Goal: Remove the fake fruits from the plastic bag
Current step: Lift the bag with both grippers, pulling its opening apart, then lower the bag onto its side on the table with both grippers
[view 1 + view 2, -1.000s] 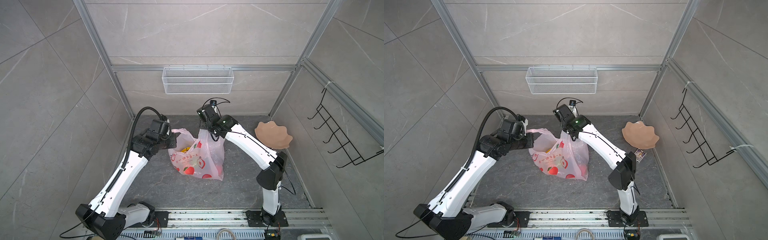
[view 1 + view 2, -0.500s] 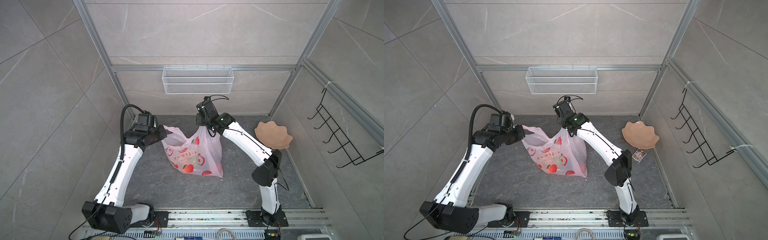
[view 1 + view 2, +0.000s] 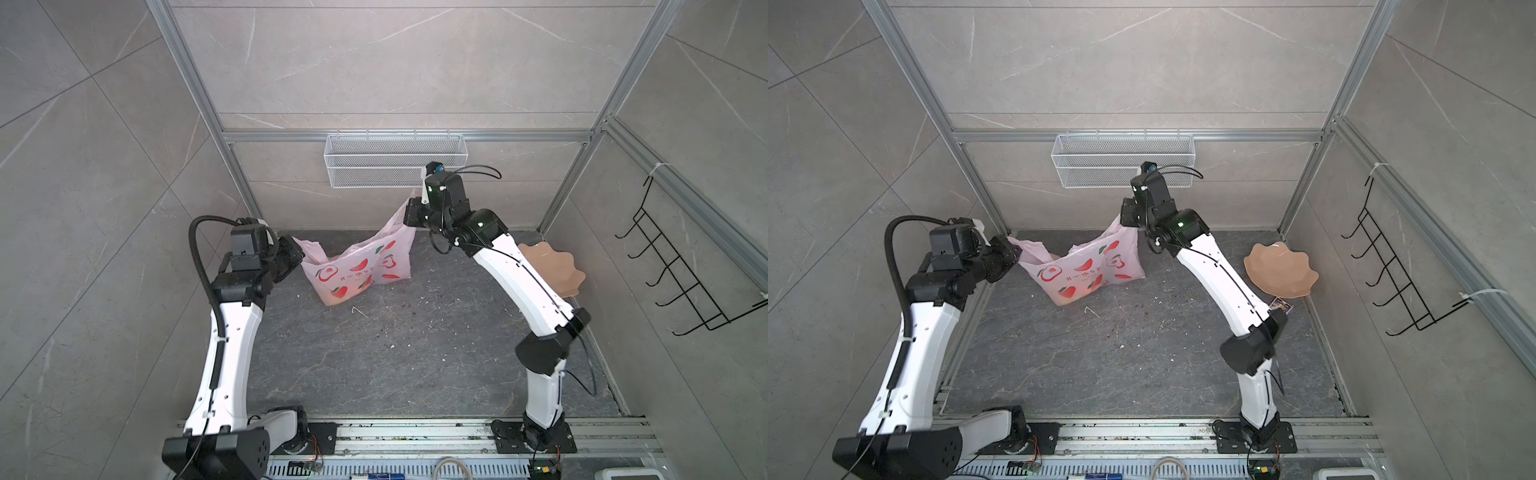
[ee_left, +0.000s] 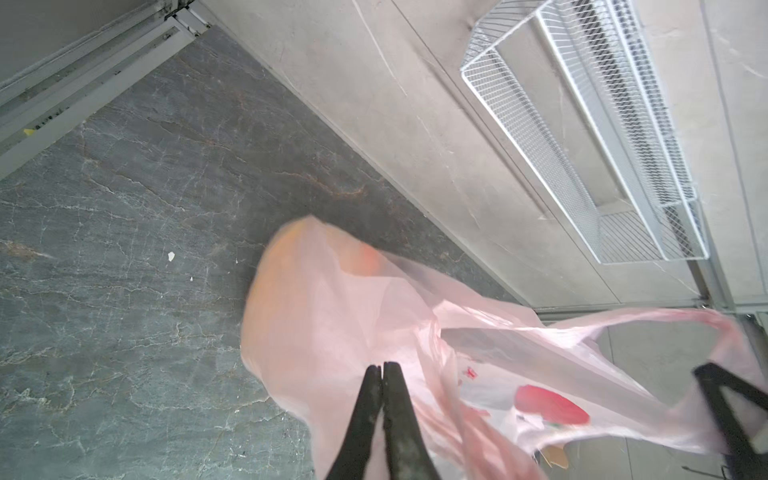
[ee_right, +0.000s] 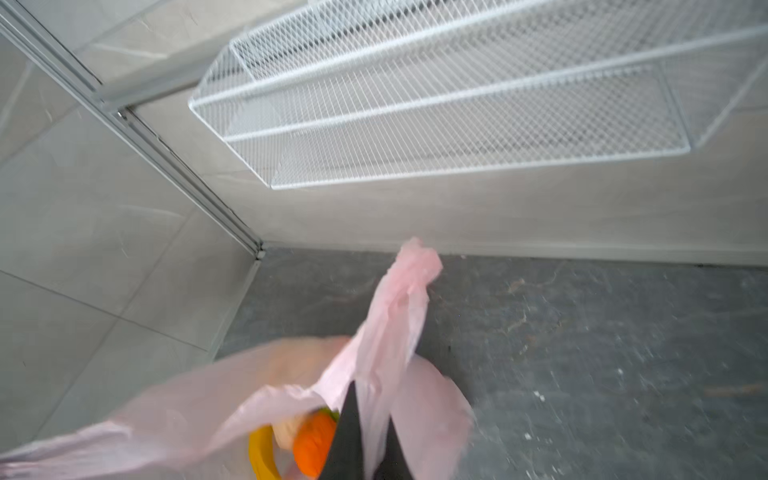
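Observation:
I will next lower my left gripper back to the dark floor below, toward my base, and release the bag's handle, as fruits remain inside.
The pink plastic bag (image 3: 357, 270) (image 3: 1088, 270) hangs stretched between my two grippers, its bottom swinging clear of the dark floor near the back wall. My left gripper (image 3: 297, 253) (image 4: 382, 366) is shut on the bag's left handle. My right gripper (image 3: 409, 216) (image 5: 371, 405) is shut on the right handle and holds it higher. Through the bag's mouth the right wrist view shows fake fruits: an orange (image 5: 313, 444), a yellow banana (image 5: 259, 453) and a beige lump (image 5: 286, 428). The other fruits are hidden by the film.
A peach wavy-edged dish (image 3: 552, 270) (image 3: 1281, 270) lies at the right, behind my right arm. A white wire basket (image 3: 395, 160) hangs on the back wall just above the right gripper. A black hook rack (image 3: 681, 274) is on the right wall.
Both grippers moved toward the back wall and apart, lifting the bag and swinging it back. The right gripper rose with its handle and the bag is pulled taut between them.

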Controlling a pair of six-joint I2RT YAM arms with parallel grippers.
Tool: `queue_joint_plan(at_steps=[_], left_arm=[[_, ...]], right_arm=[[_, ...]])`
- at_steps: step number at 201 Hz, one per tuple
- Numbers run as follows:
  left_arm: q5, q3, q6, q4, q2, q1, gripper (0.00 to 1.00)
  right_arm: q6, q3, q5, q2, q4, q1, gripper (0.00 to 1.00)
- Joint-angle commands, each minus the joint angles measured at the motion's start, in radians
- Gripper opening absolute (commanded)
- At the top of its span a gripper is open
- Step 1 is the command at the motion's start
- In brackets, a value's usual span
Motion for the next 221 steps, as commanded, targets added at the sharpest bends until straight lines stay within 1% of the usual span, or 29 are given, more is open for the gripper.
queue_joint_plan(at_steps=[1, 19, 37, 54, 70, 90, 110, 122, 134, 150, 167, 189, 206, 215, 221], left_arm=[[0.05, -0.112, -0.028, 0.08, -0.075, 0.01, 0.0], [0.094, -0.216, -0.038, 0.123, -0.127, 0.012, 0.0], [0.13, -0.336, -0.06, 0.192, -0.189, 0.013, 0.0], [0.141, -0.414, -0.068, 0.222, -0.24, 0.015, 0.0], [0.145, -0.489, -0.081, 0.252, -0.292, 0.014, 0.0], [0.163, -0.595, -0.097, 0.29, -0.354, 0.016, 0.0], [0.168, -0.72, -0.12, 0.336, -0.428, 0.017, 0.0], [0.186, -0.782, -0.138, 0.366, -0.472, 0.017, 0.0], [0.185, -0.812, -0.138, 0.342, -0.508, 0.017, 0.0], [0.112, -0.819, -0.134, 0.246, -0.552, 0.017, 0.0], [0.02, -0.798, -0.103, 0.136, -0.563, 0.016, 0.01], [-0.036, -0.795, -0.103, 0.07, -0.543, 0.016, 0.02], [-0.033, -0.815, -0.125, 0.067, -0.535, 0.016, 0.02], [-0.025, -0.823, -0.129, 0.073, -0.538, 0.016, 0.02], [-0.024, -0.821, -0.127, 0.069, -0.543, 0.017, 0.05]], right_arm=[[0.023, -0.329, -0.03, -0.219, 0.235, -0.003, 0.0], [0.047, -0.521, -0.054, -0.33, 0.293, -0.001, 0.0], [0.078, -0.689, -0.082, -0.401, 0.337, -0.004, 0.0], [0.097, -0.835, -0.104, -0.464, 0.39, -0.002, 0.0], [0.13, -0.957, -0.124, -0.528, 0.435, -0.002, 0.0], [0.182, -1.117, -0.179, -0.602, 0.541, -0.001, 0.0], [0.213, -1.232, -0.208, -0.623, 0.613, 0.014, 0.0], [0.209, -1.27, -0.202, -0.617, 0.619, 0.034, 0.0], [0.197, -1.283, -0.167, -0.609, 0.593, 0.057, 0.0], [0.177, -1.298, -0.084, -0.619, 0.564, 0.09, 0.0], [0.193, -1.32, 0.024, -0.638, 0.524, 0.098, 0.0], [0.207, -1.327, 0.137, -0.647, 0.469, 0.098, 0.0], [0.219, -1.335, 0.16, -0.651, 0.457, 0.097, 0.0], [0.22, -1.343, 0.149, -0.654, 0.472, 0.097, 0.0], [0.218, -1.347, 0.131, -0.657, 0.485, 0.098, 0.0]])
